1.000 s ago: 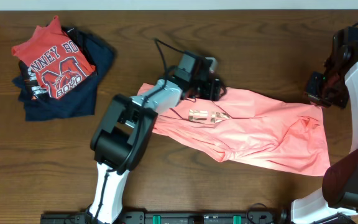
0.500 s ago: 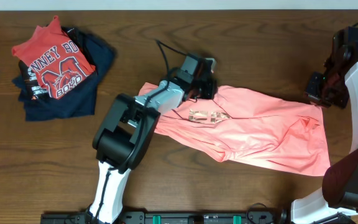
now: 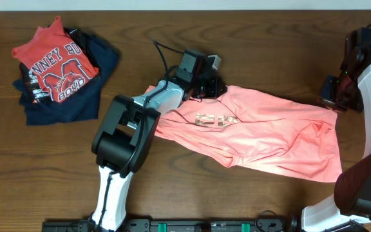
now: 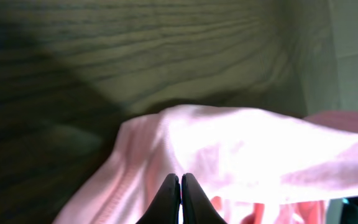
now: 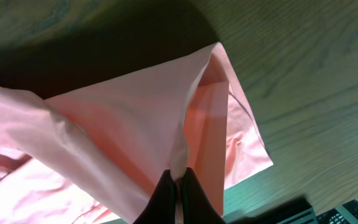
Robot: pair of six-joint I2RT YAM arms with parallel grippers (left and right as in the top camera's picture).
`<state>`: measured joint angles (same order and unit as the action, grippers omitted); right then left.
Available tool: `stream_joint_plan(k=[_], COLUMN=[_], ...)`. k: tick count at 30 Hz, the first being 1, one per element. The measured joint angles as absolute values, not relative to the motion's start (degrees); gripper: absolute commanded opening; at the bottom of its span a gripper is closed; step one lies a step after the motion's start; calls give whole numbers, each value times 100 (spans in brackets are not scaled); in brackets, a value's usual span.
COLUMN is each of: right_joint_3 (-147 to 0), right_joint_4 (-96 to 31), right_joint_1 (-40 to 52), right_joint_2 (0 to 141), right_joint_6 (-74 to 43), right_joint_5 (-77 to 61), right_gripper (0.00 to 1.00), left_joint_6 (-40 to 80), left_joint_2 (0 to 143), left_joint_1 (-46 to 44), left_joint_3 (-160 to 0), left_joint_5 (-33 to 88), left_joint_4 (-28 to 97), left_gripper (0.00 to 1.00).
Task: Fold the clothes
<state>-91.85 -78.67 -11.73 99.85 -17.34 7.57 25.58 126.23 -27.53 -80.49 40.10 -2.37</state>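
The shirt's held corner is raised, so next I will bring my right gripper back down over the shirt's near layer, which is below it toward my base, and release the shirt's corner.
The salmon-pink T-shirt lies crumpled across the middle and right of the table, with a patch of gold lettering showing. My left gripper is at the shirt's far left edge. In the left wrist view its jaws are pressed together with the pink cloth bunched at the tips. My right gripper holds the shirt's far right corner. The right wrist view shows it shut on a raised fold of the fabric.
A red shirt with a big "M" print lies on dark navy garments at the back left. The bare wooden table runs along the front. A dark rail lines the near edge.
My left gripper has shut on the shirt's far edge and shifted slightly left and back, drawing the cloth with it. The right arm has shifted slightly right.
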Motion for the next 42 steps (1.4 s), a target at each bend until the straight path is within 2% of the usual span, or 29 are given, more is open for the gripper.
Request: stream_joint_plan(k=[1,5,9,19,21,25,29,31,42], right_joint_3=[-9185,-9185,-9185,-9185,-9185,-9185,-9185,-9185,-9185], right_joint_4=[-7874,-7905,-7961,-7968,-7968,-7966,-7966,-7968,-7896], right_joint_1=[-1184,-1184,-1184,-1184,-1184,-1184,-1184,-1184,-1197], right_joint_2=[9985,9985,9985,9985,9985,9985,9985,9985,9985], right_joint_6=[-1734,-1734,-1734,-1734,-1737,-1734,-1734,-1737,-1734], right_joint_5=[757,757,755,711,711,709,709,709,707], right_gripper=[1,1,1,1,1,1,1,1,1], left_joint_6=[2563,2571,2569,2565,2561,2585,2554,2563,2569], left_joint_2=[12613,12567,12567,12545,12545,12573,12658,12665,12652], left_joint_1=[-2753,-2755,-2797,-3065,-3116,-3208,-3284,-3291,-3210], left_joint_3=[-8049,-8049,-8049,-8051,-8053,-8055,-8055,-8055,-8055], left_joint_5=[4023,3835,3365,2543,2502,2502,2611,2668,2893], left_joint_4=[-228,54,99,-27,-36,-27,-156,-158,-132], left_gripper=[46,61,64,64,57,31,22,7,6])
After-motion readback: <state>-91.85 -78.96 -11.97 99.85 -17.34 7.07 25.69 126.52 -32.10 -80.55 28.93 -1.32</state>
